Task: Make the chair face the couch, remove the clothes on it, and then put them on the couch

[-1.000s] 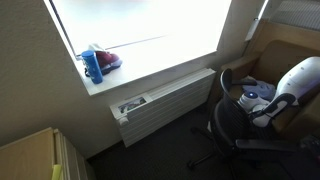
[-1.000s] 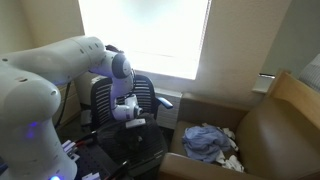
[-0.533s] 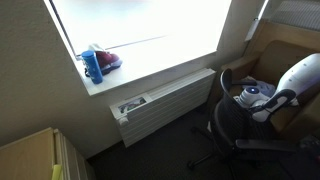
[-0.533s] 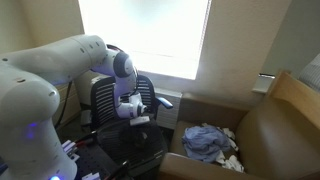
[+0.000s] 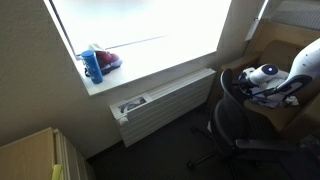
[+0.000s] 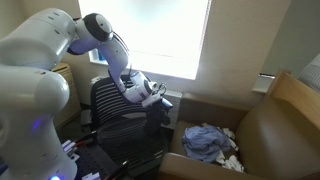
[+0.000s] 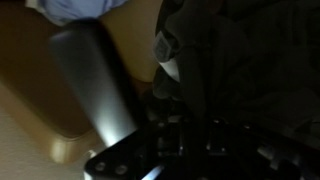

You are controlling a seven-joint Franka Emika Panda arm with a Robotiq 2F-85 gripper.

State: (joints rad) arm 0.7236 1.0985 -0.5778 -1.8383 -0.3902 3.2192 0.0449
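Observation:
My gripper rises and swings toward the couch next, over the seat beside the blue clothes, to release, as the dark cloth is still at the chair (image 6: pixel 122 112).
The black mesh office chair (image 6: pixel 122 112) stands beside the brown couch (image 6: pixel 265 125); it also shows from behind in an exterior view (image 5: pixel 235 125). A heap of blue clothes (image 6: pixel 208 140) lies on the couch seat, and its edge shows at the top of the wrist view (image 7: pixel 80 8). My gripper (image 6: pixel 160 97) hangs at the chair's couch-side edge, above the armrest (image 7: pixel 95 80). In the wrist view the gripper (image 7: pixel 185 135) is too dark to read. A dark mass (image 7: pixel 240 60) lies before it; I cannot tell if it is cloth or chair.
A bright window with a sill holds a blue bottle (image 5: pixel 92 66) and a red object. A white radiator (image 5: pixel 165 100) runs below it. The couch's padded arm (image 6: pixel 300 100) rises at the far side. A box (image 5: pixel 35 155) stands near the wall.
The arm has risen and swung from low over the chair seat toward the couch side; the gripper now sits higher, at the chair's edge.

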